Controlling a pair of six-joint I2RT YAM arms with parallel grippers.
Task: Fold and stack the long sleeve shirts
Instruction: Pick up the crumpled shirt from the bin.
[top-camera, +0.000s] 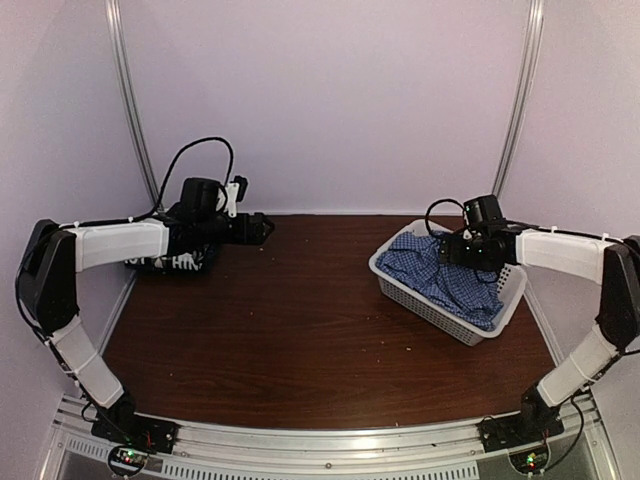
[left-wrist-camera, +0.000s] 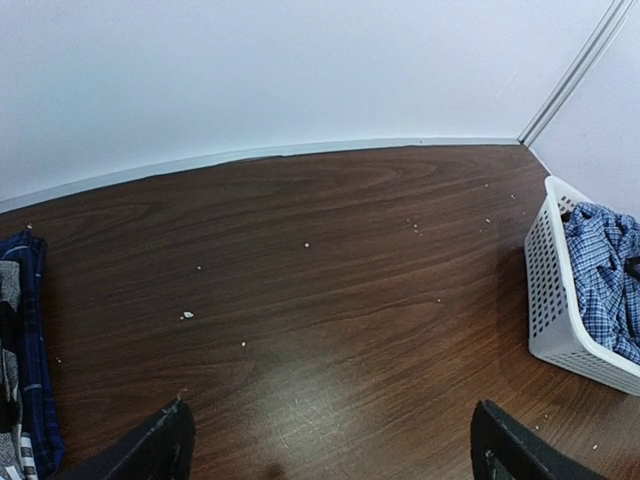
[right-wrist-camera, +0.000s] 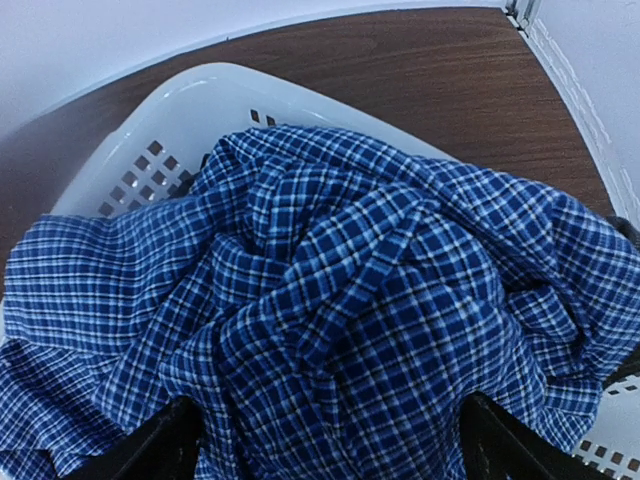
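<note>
The robot will next move its right gripper down onto the hump of blue check cloth (right-wrist-camera: 328, 415) and close its fingers there, because that hump lies just below, between the gripper's open fingertips.
A crumpled blue check shirt (top-camera: 447, 275) (right-wrist-camera: 340, 270) fills the white basket (top-camera: 402, 285) (right-wrist-camera: 170, 115) at the right. My right gripper (top-camera: 447, 250) (right-wrist-camera: 325, 455) hangs low over it, open, its two black fingertips (right-wrist-camera: 150, 450) wide apart with a hump of the cloth between them. A pile of dark folded shirts (top-camera: 172, 263) (left-wrist-camera: 30, 340) lies at the far left, partly hidden under my left arm. My left gripper (top-camera: 266, 228) (left-wrist-camera: 330, 460) is open above bare table, just right of the pile, with nothing between its fingers (left-wrist-camera: 160, 450).
The basket (left-wrist-camera: 560, 300) with the blue shirt (left-wrist-camera: 600, 265) stands close to the table's right edge. White walls and metal corner posts (top-camera: 130, 100) close the back and sides. Small white crumbs (left-wrist-camera: 187, 315) dot the brown tabletop (top-camera: 300, 320).
</note>
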